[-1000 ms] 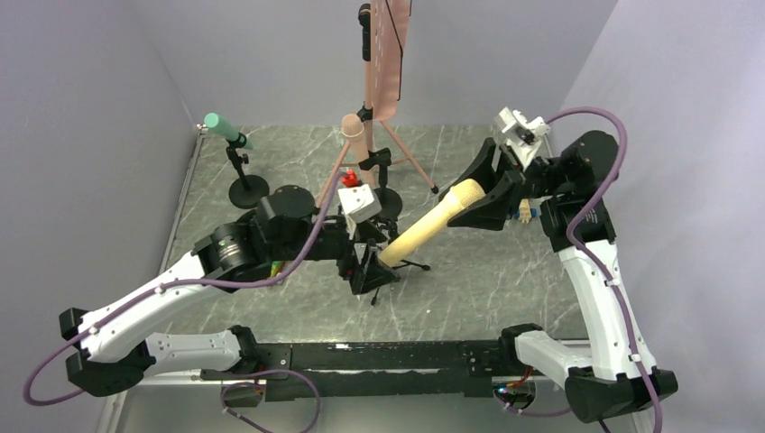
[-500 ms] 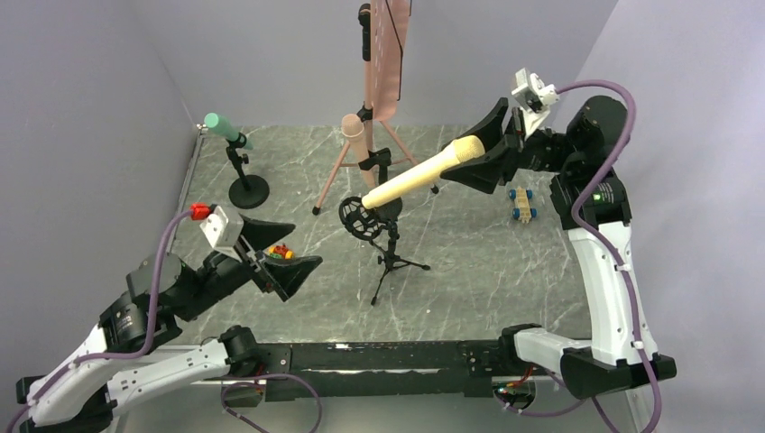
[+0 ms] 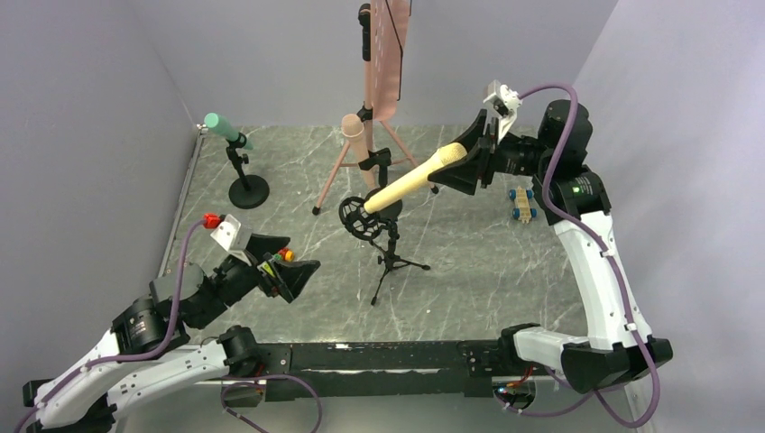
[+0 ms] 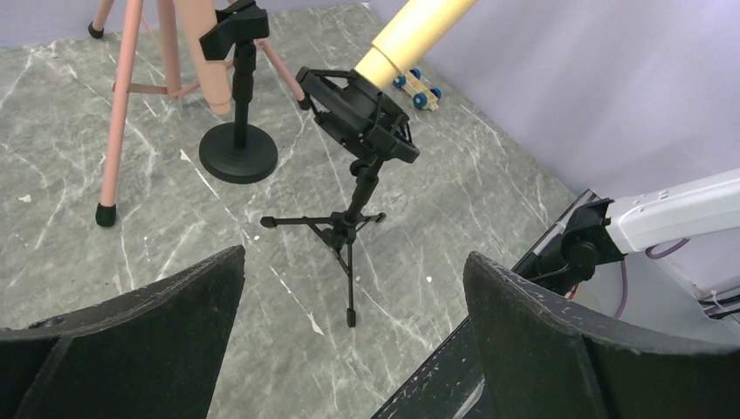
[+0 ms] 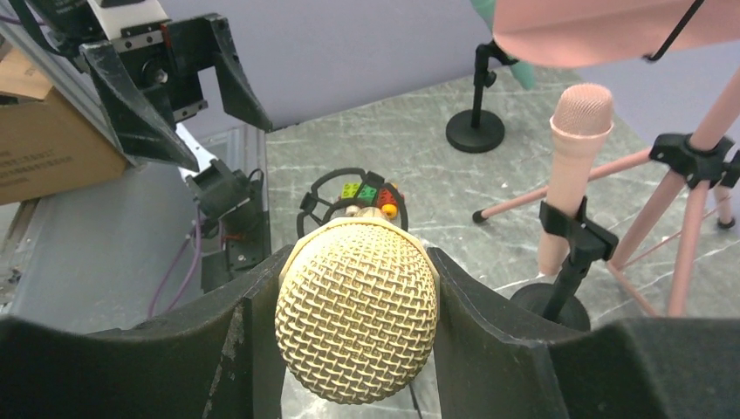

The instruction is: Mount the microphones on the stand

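Note:
I should slide the tan-yellow microphone through the black ring mount (image 3: 359,216) (image 5: 352,200) with my right gripper, down and to the left in the top view, and release it. Most of the microphone's handle is outside.
The tan-yellow microphone (image 3: 413,179) slants down to the left. My right gripper (image 3: 465,162) is shut on its mesh head (image 5: 358,305). Its lower end (image 4: 384,61) meets the black ring mount (image 3: 359,216) of the small tripod stand (image 4: 349,231); how deep it sits I cannot tell. The teal microphone (image 3: 222,127) is clipped on a round-based stand at the far left. Behind the ring mount, the pink microphone (image 3: 354,137) stands clipped upright on its own stand (image 5: 572,249). My left gripper (image 3: 290,257) hangs open and empty at the near left, with its fingers (image 4: 131,332) wide apart.
A tall pink tripod stand (image 3: 383,63) rises at the back. A small blue wheeled toy (image 3: 521,203) lies at the right near my right arm. A multicoloured block toy (image 3: 281,255) shows by my left gripper's fingers. Grey walls close in on both sides.
My left arm has pulled back from the tripod stand to the near left and its jaws have opened wide. My right arm has moved the tan-yellow microphone, bringing its lower end to the ring mount.

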